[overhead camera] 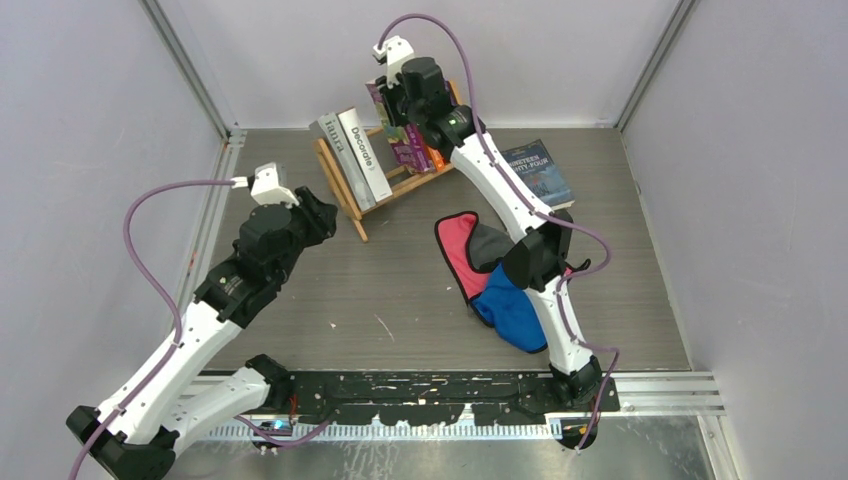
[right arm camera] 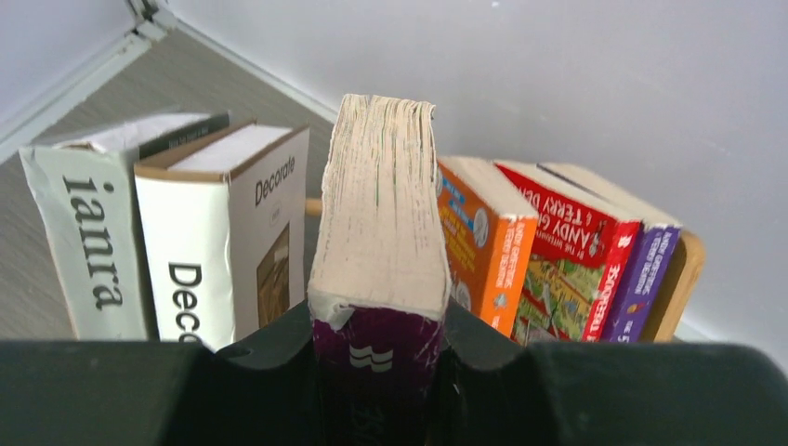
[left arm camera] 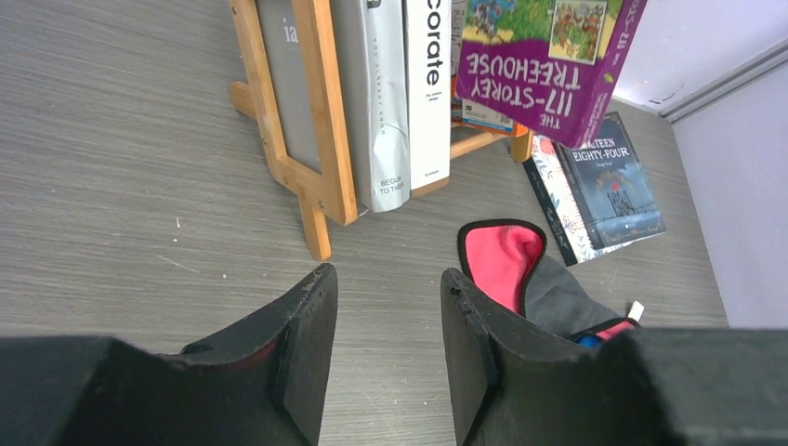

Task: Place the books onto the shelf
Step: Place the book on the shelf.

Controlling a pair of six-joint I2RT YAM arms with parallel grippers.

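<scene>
My right gripper lowers the purple paperback into the open gap [overhead camera: 408, 181] [right arm camera: 314, 210] beside the orange paperback next and releases it there, since that shelf space is empty.
My right gripper [overhead camera: 403, 97] [right arm camera: 376, 321] is shut on a purple paperback [overhead camera: 407, 143] [left arm camera: 548, 65] [right arm camera: 376, 232] and holds it upright over the light-wood shelf [overhead camera: 345, 192] [left arm camera: 316, 139]. On the shelf, a grey book [overhead camera: 331, 140] [right arm camera: 88, 242] and the white "Decorate" book [overhead camera: 365, 155] [right arm camera: 204, 242] stand at the left. Orange [right arm camera: 483, 251], red [right arm camera: 567, 269] and purple [right arm camera: 641, 279] paperbacks stand at the right. A dark book [overhead camera: 538, 170] [left arm camera: 613, 186] lies flat on the table, on top of a floral one [left arm camera: 556, 195]. My left gripper [overhead camera: 320, 215] [left arm camera: 386, 279] is open over bare table in front of the shelf's left end.
Red [overhead camera: 455, 245] [left arm camera: 506, 260], grey [overhead camera: 490, 245] and blue [overhead camera: 510, 310] cloth pieces lie heaped by the right arm's elbow. Pale walls close in the table at the back and on both sides.
</scene>
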